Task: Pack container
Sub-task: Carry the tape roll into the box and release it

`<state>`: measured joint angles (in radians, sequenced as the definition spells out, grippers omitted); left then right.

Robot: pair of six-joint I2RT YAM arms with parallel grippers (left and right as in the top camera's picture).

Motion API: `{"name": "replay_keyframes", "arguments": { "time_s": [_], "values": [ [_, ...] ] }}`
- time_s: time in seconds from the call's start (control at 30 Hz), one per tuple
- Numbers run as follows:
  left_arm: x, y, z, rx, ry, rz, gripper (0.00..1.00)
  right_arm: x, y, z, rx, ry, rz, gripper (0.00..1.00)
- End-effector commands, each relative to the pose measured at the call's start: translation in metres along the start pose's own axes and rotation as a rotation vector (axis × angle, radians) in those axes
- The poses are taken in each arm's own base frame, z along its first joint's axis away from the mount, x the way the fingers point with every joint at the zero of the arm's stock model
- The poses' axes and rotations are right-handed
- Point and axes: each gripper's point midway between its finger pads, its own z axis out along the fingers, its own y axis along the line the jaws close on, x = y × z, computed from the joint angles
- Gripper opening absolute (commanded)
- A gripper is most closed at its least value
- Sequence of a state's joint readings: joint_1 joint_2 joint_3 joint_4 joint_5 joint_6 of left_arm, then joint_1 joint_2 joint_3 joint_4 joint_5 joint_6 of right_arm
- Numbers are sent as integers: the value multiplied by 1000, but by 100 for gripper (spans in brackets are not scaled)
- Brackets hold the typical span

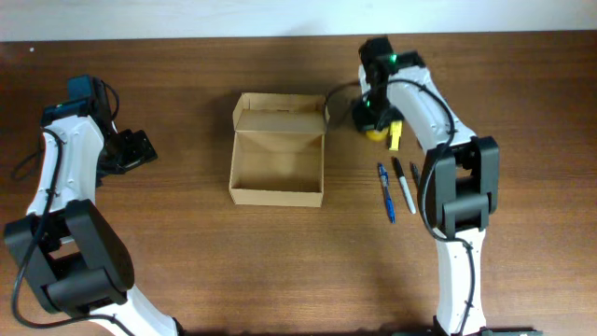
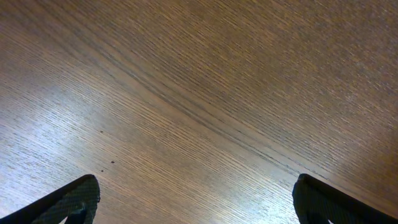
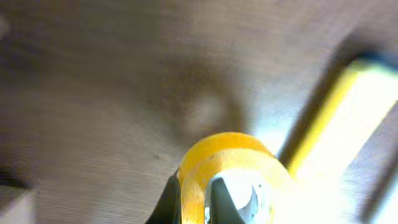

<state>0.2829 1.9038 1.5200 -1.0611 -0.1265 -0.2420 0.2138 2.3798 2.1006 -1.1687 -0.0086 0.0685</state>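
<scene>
I should raise the yellow tape roll in my right gripper next and bring it over the side of the box. Then I should lower it inside, where the box's bottom is empty (image 1: 278, 164).
The container (image 1: 277, 194) is an open tan cardboard box at the table's middle, flap lid (image 1: 280, 113) raised at its far side. My right gripper (image 1: 372, 119) is just right of the box, shut on the wall of a yellow tape roll (image 1: 376, 133); in the right wrist view the fingers (image 3: 196, 199) pinch the roll's (image 3: 233, 155) rim, one inside, one outside. A yellow marker (image 1: 395, 136) lies beside the roll and shows blurred in the right wrist view (image 3: 336, 112). My left gripper (image 1: 140, 147) is open far left; its view shows only bare wood between the fingertips (image 2: 196, 199).
A blue pen (image 1: 386, 192), a white pen (image 1: 404, 185) and a dark pen (image 1: 415, 174) lie on the table right of the box, next to the right arm's elbow. The wooden table ends at a white edge at the back.
</scene>
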Motion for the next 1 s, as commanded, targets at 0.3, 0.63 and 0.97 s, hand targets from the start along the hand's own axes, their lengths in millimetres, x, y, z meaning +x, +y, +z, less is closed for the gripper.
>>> {"name": "replay_keyframes", "arguments": {
  "time_s": [0.3, 0.63, 0.97],
  "values": [
    [1, 0, 0, 7, 3, 10, 100, -31, 72, -192, -58, -321, -197, 3],
    [1, 0, 0, 7, 3, 10, 100, 38, 196, -199, -89, -259, -759, 4],
    [1, 0, 0, 7, 3, 10, 100, 88, 229, -103, -194, 38, -883, 4]
  ]
}}
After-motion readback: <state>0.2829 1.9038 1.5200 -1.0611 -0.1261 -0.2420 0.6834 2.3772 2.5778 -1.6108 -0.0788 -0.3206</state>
